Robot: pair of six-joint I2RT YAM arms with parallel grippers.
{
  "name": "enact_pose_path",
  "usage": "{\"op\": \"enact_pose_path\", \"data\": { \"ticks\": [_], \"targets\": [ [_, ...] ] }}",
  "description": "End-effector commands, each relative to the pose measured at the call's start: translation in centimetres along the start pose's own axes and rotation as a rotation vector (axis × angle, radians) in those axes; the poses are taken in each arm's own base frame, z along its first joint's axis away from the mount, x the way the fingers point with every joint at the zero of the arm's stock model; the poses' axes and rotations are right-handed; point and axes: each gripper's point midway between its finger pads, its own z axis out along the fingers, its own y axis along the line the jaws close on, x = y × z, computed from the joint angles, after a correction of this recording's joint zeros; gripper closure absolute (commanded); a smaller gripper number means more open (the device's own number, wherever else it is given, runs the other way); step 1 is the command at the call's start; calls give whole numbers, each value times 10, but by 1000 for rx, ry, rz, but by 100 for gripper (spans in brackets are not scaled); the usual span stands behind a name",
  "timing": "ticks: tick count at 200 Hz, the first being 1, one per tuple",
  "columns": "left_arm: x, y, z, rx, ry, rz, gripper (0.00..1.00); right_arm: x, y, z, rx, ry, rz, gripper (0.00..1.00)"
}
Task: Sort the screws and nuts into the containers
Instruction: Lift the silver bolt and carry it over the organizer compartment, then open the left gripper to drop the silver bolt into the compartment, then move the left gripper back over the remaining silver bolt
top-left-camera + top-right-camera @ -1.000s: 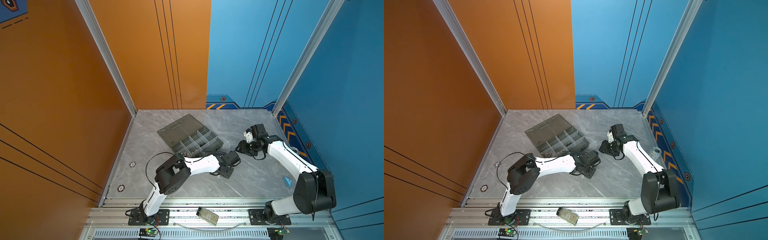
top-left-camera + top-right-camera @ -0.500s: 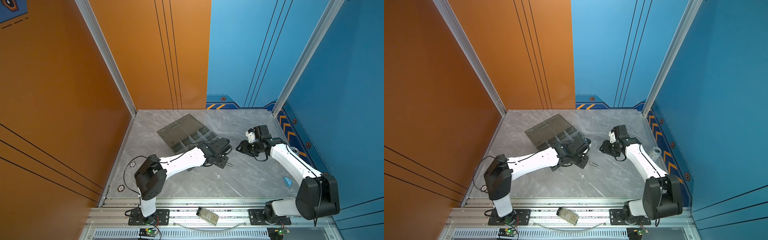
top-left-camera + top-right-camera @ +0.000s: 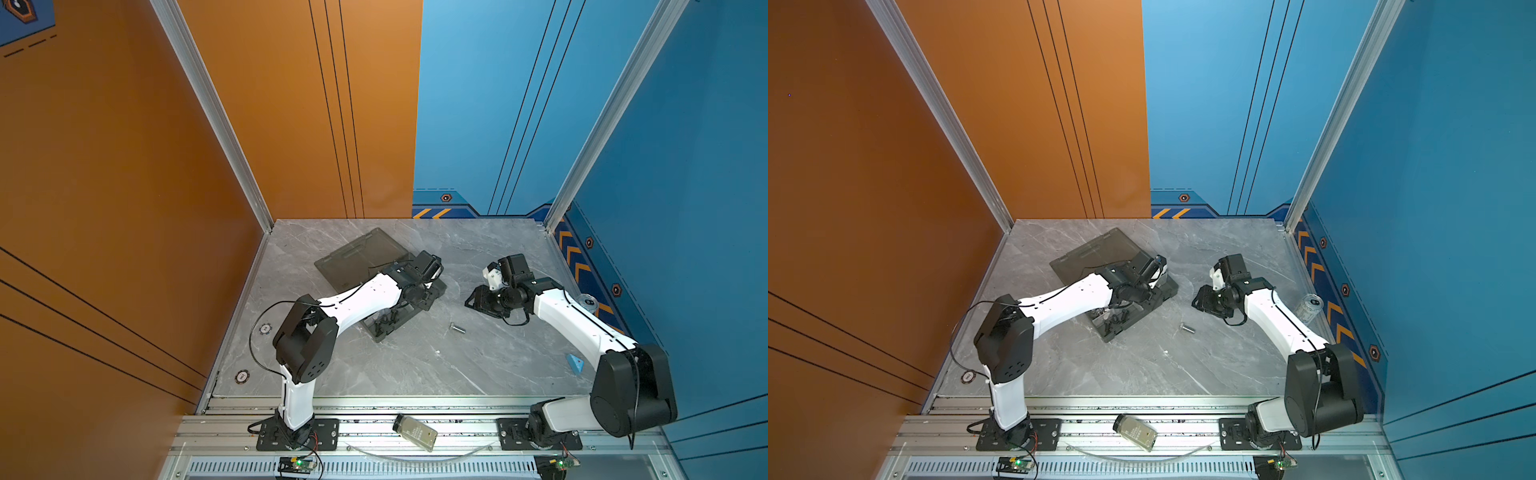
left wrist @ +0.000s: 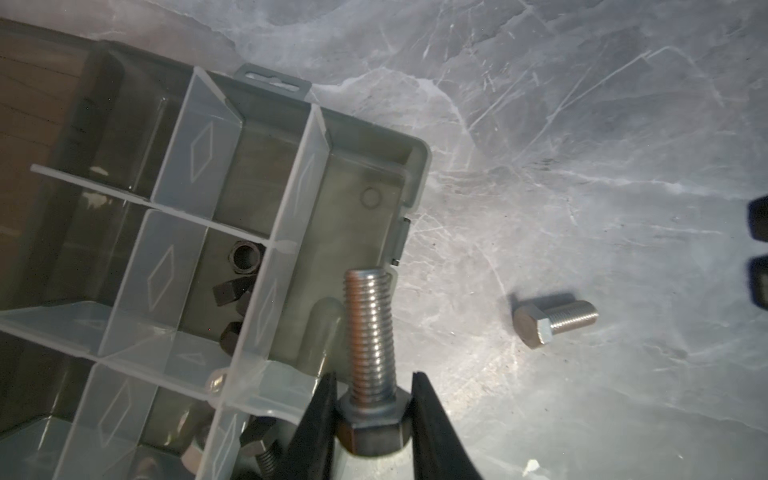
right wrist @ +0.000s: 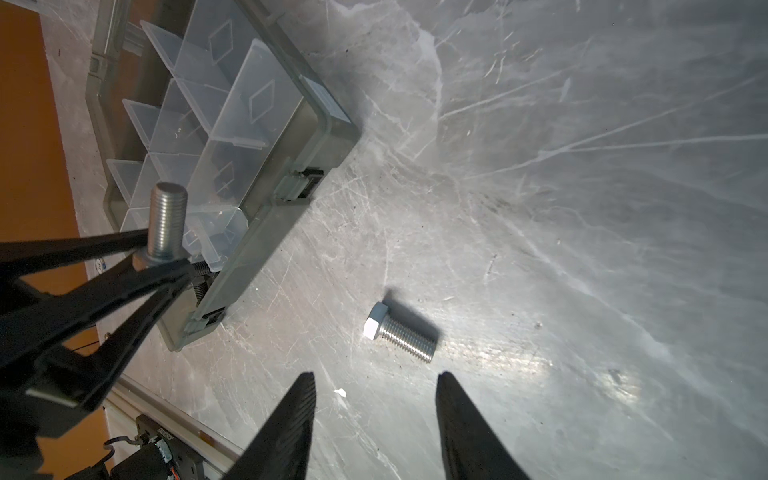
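Note:
Next I will bring my left gripper down toward the organiser box's end cell (image 4: 326, 254) below it and release the screw's hex head there, because that cell still stands empty.
My left gripper (image 4: 372, 388) is shut on the hex head of a shiny silver screw (image 4: 370, 328). Its threaded shaft points out over the end cell of the smoky-grey organiser box (image 4: 415, 166). The right wrist view shows the same held screw (image 5: 166, 220) above the box's containers (image 5: 232, 124). Black nuts (image 4: 245, 259) lie in one cell and black screws (image 3: 384, 323) in the near end. A second silver screw (image 5: 401, 332) lies loose on the table (image 3: 457, 329). My right gripper (image 5: 376, 378) stands open and empty just short of it.
The box's flat lid (image 3: 357, 257) lies open toward the back left. A silver can (image 3: 1308, 307) stands by the right wall, and a blue triangle (image 3: 574, 362) lies near the right arm's base. A clear bottle (image 3: 415, 432) lies on the front rail.
My left gripper has moved from the table right of the box, back and up over the box's end cell, carrying the silver screw. The loose screw now shows. The right arm has barely shifted.

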Motion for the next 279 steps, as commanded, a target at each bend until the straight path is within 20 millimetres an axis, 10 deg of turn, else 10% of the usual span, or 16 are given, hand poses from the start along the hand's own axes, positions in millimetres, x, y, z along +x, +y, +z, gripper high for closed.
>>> {"op": "enact_pose_path", "data": {
  "ticks": [1,154,279],
  "targets": [
    [-17,10,3,-19,-41,25,100,8,2,11,-9,33,8,50],
    [-10,20,37,20,9,-31,95,21,5,19,16,98,-55,50],
    [-13,19,15,5,-11,0,36,25,-1,16,40,108,-75,49]
  ]
}}
